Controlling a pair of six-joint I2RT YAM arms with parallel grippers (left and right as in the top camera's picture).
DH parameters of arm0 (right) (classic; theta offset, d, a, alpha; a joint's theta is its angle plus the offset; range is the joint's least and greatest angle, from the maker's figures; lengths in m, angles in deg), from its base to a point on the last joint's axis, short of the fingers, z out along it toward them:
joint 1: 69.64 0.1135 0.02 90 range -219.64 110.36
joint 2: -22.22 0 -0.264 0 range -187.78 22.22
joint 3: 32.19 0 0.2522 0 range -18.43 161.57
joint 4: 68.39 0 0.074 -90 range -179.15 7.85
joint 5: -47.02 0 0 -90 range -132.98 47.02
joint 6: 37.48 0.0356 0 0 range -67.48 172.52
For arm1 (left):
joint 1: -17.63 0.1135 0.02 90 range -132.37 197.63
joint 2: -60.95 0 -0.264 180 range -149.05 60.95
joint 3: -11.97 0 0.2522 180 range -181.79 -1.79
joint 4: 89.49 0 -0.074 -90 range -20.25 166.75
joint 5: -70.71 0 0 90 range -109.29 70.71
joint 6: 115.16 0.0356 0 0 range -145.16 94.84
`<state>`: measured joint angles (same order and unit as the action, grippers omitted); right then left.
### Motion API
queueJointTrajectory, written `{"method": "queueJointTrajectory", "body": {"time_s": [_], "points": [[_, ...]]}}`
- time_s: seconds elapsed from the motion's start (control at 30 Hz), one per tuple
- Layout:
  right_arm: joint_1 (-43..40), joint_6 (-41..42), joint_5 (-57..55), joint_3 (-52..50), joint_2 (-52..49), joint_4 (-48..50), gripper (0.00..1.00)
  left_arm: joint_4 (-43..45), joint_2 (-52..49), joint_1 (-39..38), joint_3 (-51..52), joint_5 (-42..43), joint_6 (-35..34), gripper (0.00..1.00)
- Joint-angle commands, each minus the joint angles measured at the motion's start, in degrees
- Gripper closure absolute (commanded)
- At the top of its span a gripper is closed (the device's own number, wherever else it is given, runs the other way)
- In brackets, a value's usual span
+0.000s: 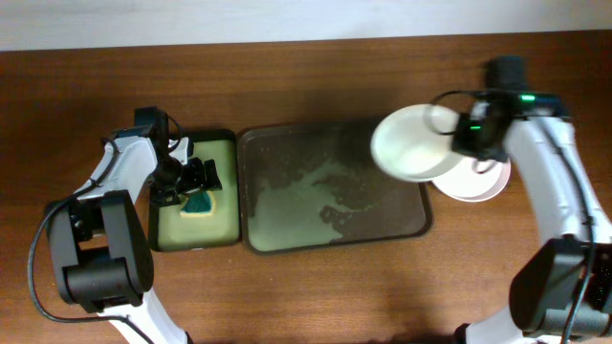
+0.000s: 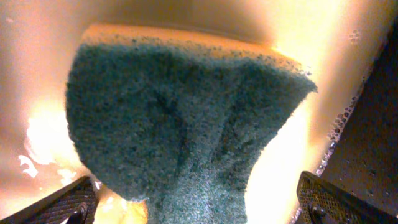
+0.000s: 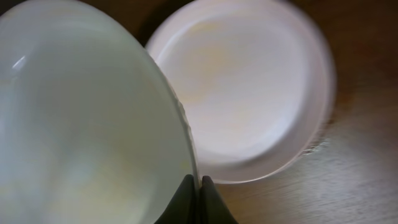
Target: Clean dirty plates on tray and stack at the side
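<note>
My right gripper brings the tilted plate away from the tray's end down onto the second white plate [image 1: 472, 176] [image 3: 240, 86] next, as that already lies beside the tray.
My right gripper [image 1: 457, 139] is shut on the rim of a white plate [image 1: 411, 143] and holds it tilted above the right end of the dark brown tray [image 1: 287, 225]. In the right wrist view its fingers [image 3: 199, 190] pinch that plate's edge [image 3: 93, 124]. A second white plate [image 1: 478, 180] with a faint yellowish smear lies on the table just right of the tray, also in the right wrist view [image 3: 249, 87]. A third plate does not show. My left gripper [image 1: 196, 182] is open over a teal sponge [image 2: 180, 124], its fingers [image 2: 196, 208] apart on either side.
The sponge [image 1: 199, 204] lies in a smaller dark tray with a pale yellow-green inside [image 1: 220, 153], left of the big tray. The big tray's floor is wet with suds. Bare wooden table lies in front and behind.
</note>
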<state>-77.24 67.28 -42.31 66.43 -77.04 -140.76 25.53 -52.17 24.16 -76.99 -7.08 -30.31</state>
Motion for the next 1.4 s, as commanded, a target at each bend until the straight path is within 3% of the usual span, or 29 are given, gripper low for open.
{"method": "queueJointTrajectory", "body": {"time_s": [0.0,0.07,0.13,0.37,0.43,0.47,0.5,0.53,0.57,0.63,0.73,0.93,1.03,1.1,1.27,1.37], "points": [[-16.6,-1.4,9.2,0.4,0.5,-0.1,0.96,0.0,0.9,0.1,0.3,0.5,0.5,0.00],[-24.9,-0.8,9.3,-0.4,-0.5,0.2,0.96,0.0,0.9,0.1,0.3,0.5,0.5,0.01],[-28.0,-0.8,9.3,-0.5,-2.4,0.5,0.96,0.0,0.9,0.1,0.3,0.5,0.5,0.01],[-19.6,-1.2,6.0,-0.5,-7.6,1.1,0.96,0.0,0.9,0.1,0.3,0.5,0.5,0.01],[-18.2,-1.1,3.2,-0.5,-8.0,1.2,0.89,0.0,0.9,0.1,0.3,0.5,0.5,0.01],[-18.2,-0.9,3.4,-0.5,-8.0,1.2,0.59,0.0,0.9,0.1,0.3,0.5,0.5,0.01],[-18.2,-1.0,4.0,-0.5,-8.0,0.8,0.23,0.0,0.9,0.1,0.3,0.5,0.5,0.00],[-18.2,-1.0,6.0,-0.5,-8.0,0.5,0.12,0.0,0.9,0.1,0.3,0.5,0.5,0.01],[-18.1,-1.0,10.7,-0.6,-8.0,-0.3,0.08,0.0,0.9,0.1,0.3,0.5,0.5,0.01],[-14.8,-5.6,17.0,-0.6,-8.0,-1.5,0.06,0.0,0.9,0.1,0.3,0.5,0.5,0.01],[-5.4,-8.6,16.7,-0.6,-8.0,-2.1,0.05,0.0,0.9,0.1,0.3,0.5,0.5,0.01],[12.6,-8.6,5.6,-0.6,-8.0,-2.0,0.02,0.8,1.0,-0.9,-0.3,0.4,2.3,0.01],[13.7,-8.6,4.2,-0.6,-8.0,-1.8,0.02,0.0,1.0,-3.2,-1.4,-5.5,3.7,0.01],[13.7,-8.6,4.2,-0.6,-8.0,-0.7,0.02,-6.1,2.1,-3.8,-6.4,-8.4,3.4,0.01],[13.6,-8.6,4.2,-0.6,-7.9,-0.5,0.02,-7.0,19.7,-3.7,-13.9,-9.7,3.5,0.01],[13.6,-8.5,4.2,-0.6,-8.0,-0.5,0.02,-6.7,23.1,-3.7,-13.9,-9.7,3.5,0.01]]}}
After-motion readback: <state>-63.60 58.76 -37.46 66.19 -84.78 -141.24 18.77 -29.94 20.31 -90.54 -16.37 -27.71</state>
